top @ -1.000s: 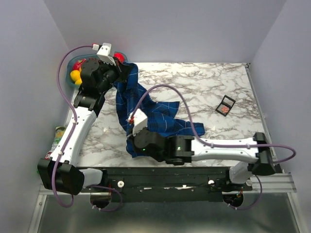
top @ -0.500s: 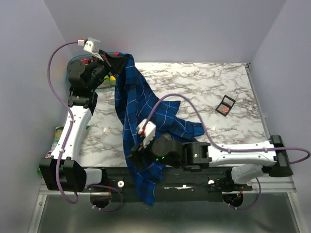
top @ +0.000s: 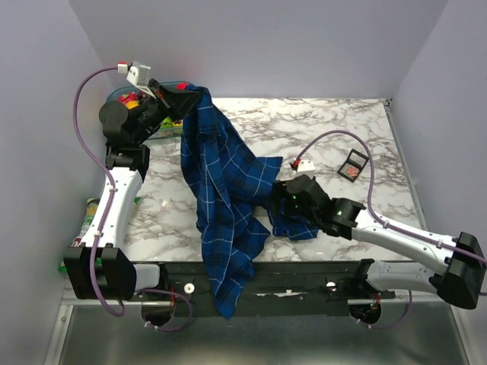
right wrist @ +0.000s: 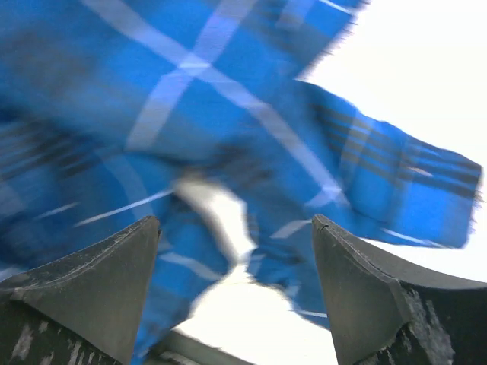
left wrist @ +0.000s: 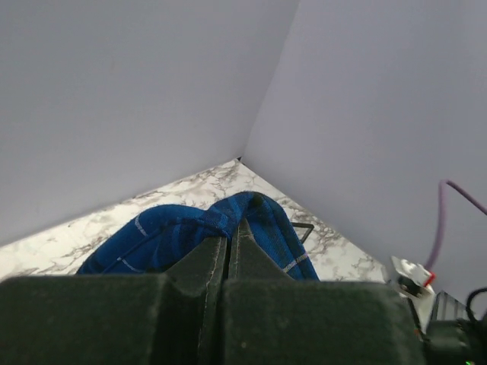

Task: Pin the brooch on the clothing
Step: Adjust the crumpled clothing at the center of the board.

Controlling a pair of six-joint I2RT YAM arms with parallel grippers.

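My right gripper moves down and to the right in the top view next, onto the shirt's edge fold, because its open fingers still stand above the cloth (right wrist: 190,91).
The clothing (top: 224,182), a blue plaid shirt, hangs from my left gripper (top: 185,95) at the back left. It drapes across the marble table (top: 327,129) and over the front edge. In the left wrist view the left gripper (left wrist: 230,232) is shut on a fold of the shirt (left wrist: 175,228). My right gripper (top: 274,200) stands open just above the shirt's right-hand part. The right wrist view is blurred: wide jaws of the right gripper (right wrist: 234,228) with shirt cloth (right wrist: 190,91) beyond and nothing between them. The brooch shows only as a salmon speck (top: 350,173) at a small black case.
The small black square case (top: 355,159) lies on the table at the right. A teal bowl (top: 122,97) with red and yellow toys sits at the back left corner, behind the left arm. A green item (top: 93,209) lies at the table's left edge. Walls close in on three sides.
My right gripper opened, let go of the shirt and swung right. The shirt's lower end dropped over the front edge. The left gripper raised its end of the shirt and stays shut.
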